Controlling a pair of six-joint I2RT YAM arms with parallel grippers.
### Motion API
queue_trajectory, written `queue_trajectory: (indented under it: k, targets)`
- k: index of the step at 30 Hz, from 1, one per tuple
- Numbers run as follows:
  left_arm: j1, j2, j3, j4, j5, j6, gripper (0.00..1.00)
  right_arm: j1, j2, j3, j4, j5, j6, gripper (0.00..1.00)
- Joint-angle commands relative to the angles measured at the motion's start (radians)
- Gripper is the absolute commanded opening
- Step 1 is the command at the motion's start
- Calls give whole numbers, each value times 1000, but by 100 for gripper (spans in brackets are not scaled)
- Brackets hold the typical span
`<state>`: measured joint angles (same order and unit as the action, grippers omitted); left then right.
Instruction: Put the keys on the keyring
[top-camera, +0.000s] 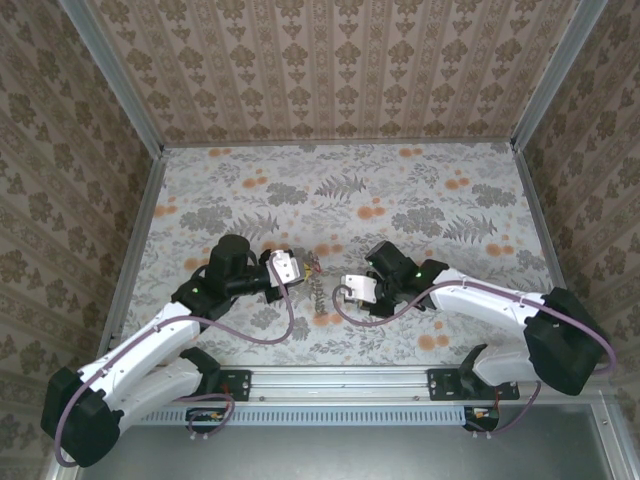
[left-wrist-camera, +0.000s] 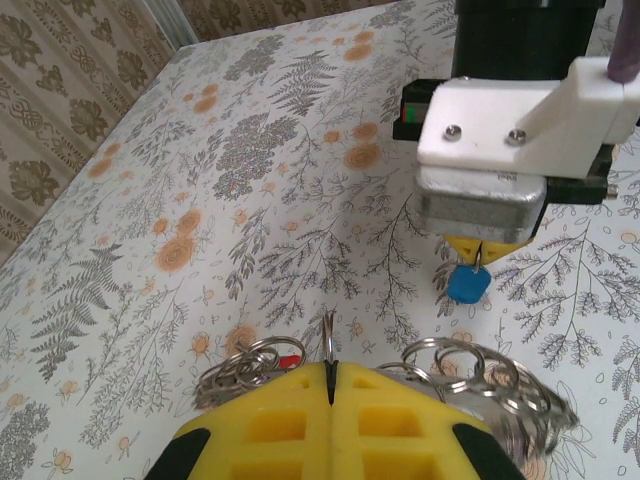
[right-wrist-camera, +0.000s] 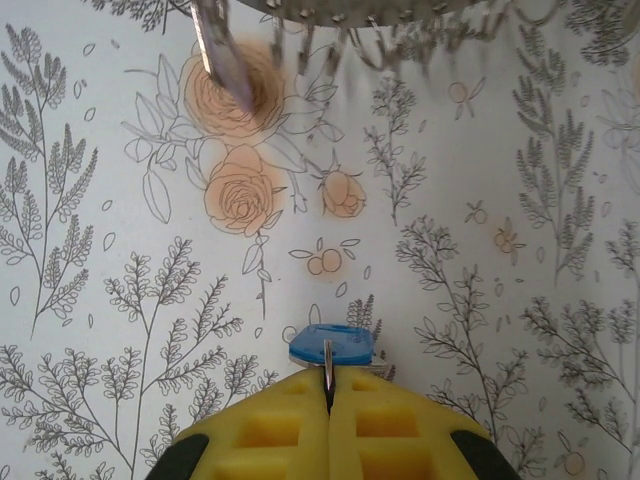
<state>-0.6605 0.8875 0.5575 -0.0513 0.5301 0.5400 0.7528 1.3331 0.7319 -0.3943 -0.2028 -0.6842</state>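
Observation:
The blue key hangs just above the table, so the robot's right gripper will next lower it onto the floral tablecloth beneath it to release the key's small ring.
My left gripper (left-wrist-camera: 330, 368) is shut on the keyring (left-wrist-camera: 328, 335), a thin metal ring seen edge-on that sticks up between its yellow fingertips. Bunches of small silver split rings (left-wrist-camera: 240, 365) lie on either side of it, with a red key head (left-wrist-camera: 290, 360) among the left bunch. Facing it, my right gripper (left-wrist-camera: 480, 243) is shut on the small ring of a blue key (left-wrist-camera: 467, 285), which hangs just above the table. In the right wrist view the blue key (right-wrist-camera: 331, 345) sits right at the right gripper's (right-wrist-camera: 328, 378) fingertips. From above, both grippers (top-camera: 298, 274) (top-camera: 346, 290) meet near the table's middle, with the keys (top-camera: 316, 280) between them.
The floral tablecloth (top-camera: 420, 200) is walled by patterned panels on the left, back and right. A metal rail (top-camera: 340, 380) runs along the near edge. Blurred rings and a key blade (right-wrist-camera: 220, 50) hang at the top of the right wrist view.

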Motion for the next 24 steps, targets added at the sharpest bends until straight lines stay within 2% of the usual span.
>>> queue_trajectory:
  k: [1,9,15,17,21,24]
  targets:
    - [1,-23,1,45,22,-25,0,11,40,-15,5,-53,-42,0]
    - [9,-12,2,51,18,-33,0,-10,210,30,37,36,-1,0]
    - [17,-13,4,46,23,-34,0,-77,256,61,45,-5,49,0]
    - [16,-15,2,44,23,-35,0,-82,260,64,40,-13,49,6]
    - [19,-17,-4,48,21,-37,0,-93,221,52,36,-47,47,31]
    - [21,-16,-7,49,28,-37,0,-117,138,27,58,-96,49,36]
